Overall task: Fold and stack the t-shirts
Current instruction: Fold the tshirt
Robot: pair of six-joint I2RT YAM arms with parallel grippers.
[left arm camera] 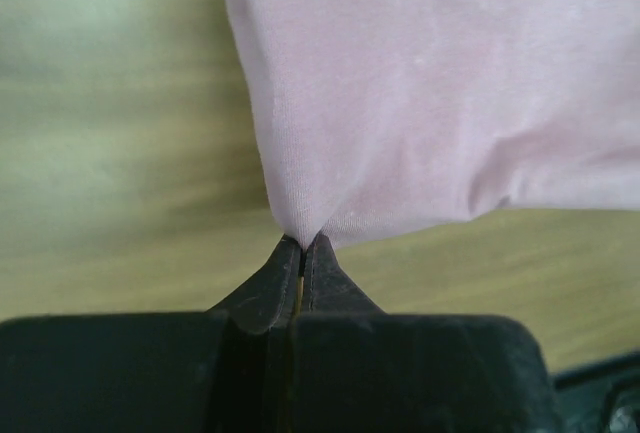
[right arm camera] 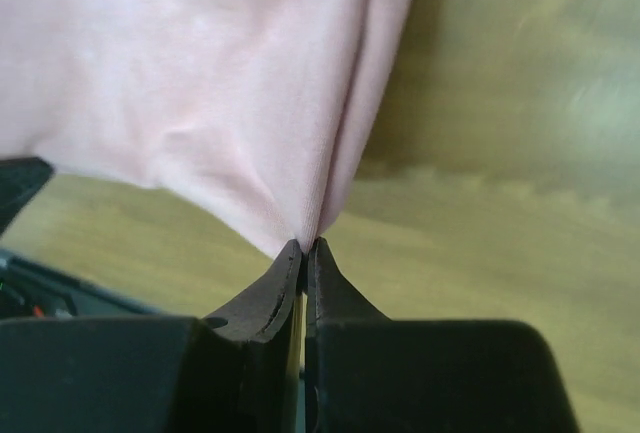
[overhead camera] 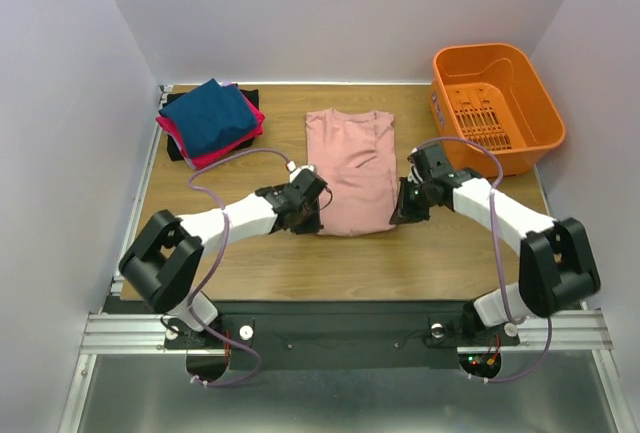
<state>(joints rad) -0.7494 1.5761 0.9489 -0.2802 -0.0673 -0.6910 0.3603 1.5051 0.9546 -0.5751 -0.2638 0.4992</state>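
Note:
My left gripper will next lift the shirt's pinched corner and carry it outward onto the shirt's collar end (overhead camera: 320, 123) to let it go there, because that end is farther outward than the gripper.
The dusty-pink t-shirt (overhead camera: 349, 168) lies folded into a long strip in the middle of the table, collar end far, plain side up. My left gripper (overhead camera: 307, 215) is shut on its near left corner, and the left wrist view shows the cloth (left arm camera: 420, 103) pinched at the fingertips (left arm camera: 302, 248). My right gripper (overhead camera: 402, 215) is shut on the near right corner, with the cloth (right arm camera: 200, 93) drawn into the fingertips (right arm camera: 306, 248). Both corners are lifted slightly off the table. A stack with the navy-blue tee (overhead camera: 210, 116) on top, the magenta tee (overhead camera: 225, 151) under it and the black tee (overhead camera: 254, 103) lowest sits at the far left.
An orange plastic basket (overhead camera: 530, 103) stands at the far right corner. White walls close in the table on three sides. Bare wooden tabletop (overhead camera: 330, 268) lies between the shirt and the arm bases.

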